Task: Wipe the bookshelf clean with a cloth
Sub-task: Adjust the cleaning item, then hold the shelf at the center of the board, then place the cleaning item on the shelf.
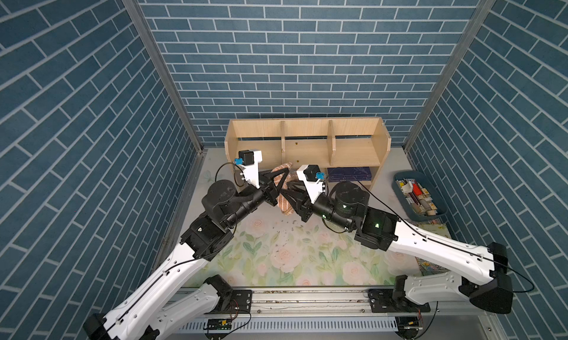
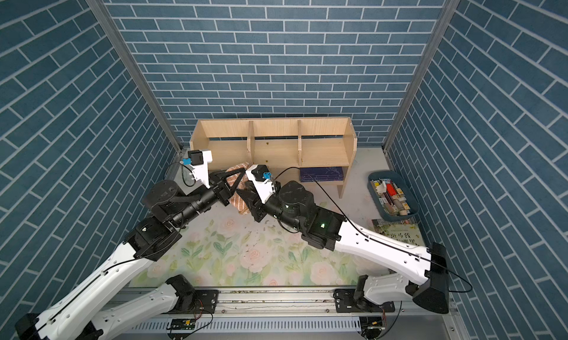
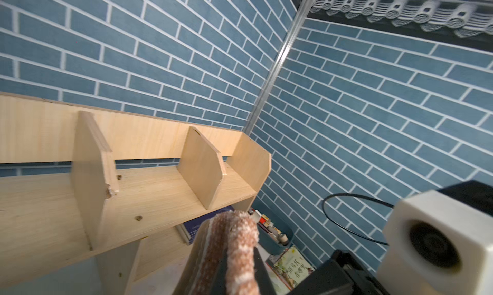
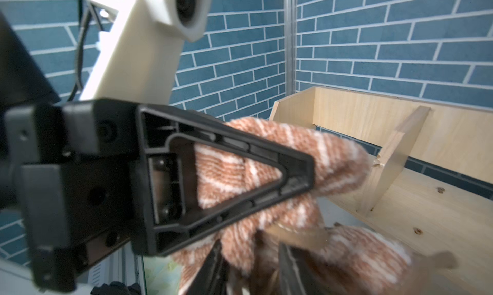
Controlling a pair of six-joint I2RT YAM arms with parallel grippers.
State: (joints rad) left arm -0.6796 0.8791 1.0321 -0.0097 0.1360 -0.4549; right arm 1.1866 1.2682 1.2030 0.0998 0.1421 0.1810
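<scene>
I need to turn my left gripper toward the bookshelf and bring the cloth's fold outward into the upper shelf's nearer end section [image 1: 263,146] [image 3: 36,207]. Then I should let go of it, where bare boards leave room.
The brown-and-beige striped cloth [image 1: 284,204] [image 2: 241,206] hangs in the air just in front of the light-wood bookshelf [image 1: 307,151] [image 2: 276,152], below its left end. My left gripper [image 1: 284,175] [image 2: 241,174] is shut on the cloth's upper fold [image 3: 240,235], and its black triangular finger [image 4: 266,149] lies across the fabric [image 4: 333,157]. My right gripper [image 1: 287,194] [image 2: 242,197] reaches in from the right lower down. Its jaws [image 4: 252,272] stand apart, with cloth hanging loosely between them. The shelf's upper tier and dividers [image 3: 160,184] [image 4: 426,200] are bare except for a few dark specks.
A dark blue book [image 1: 350,174] lies in the shelf's lower cubby. A blue-grey bin [image 1: 399,177] of small items stands at the right, with a picture book [image 2: 396,231] in front of it. Crumbs [image 1: 285,231] are scattered on the floral mat.
</scene>
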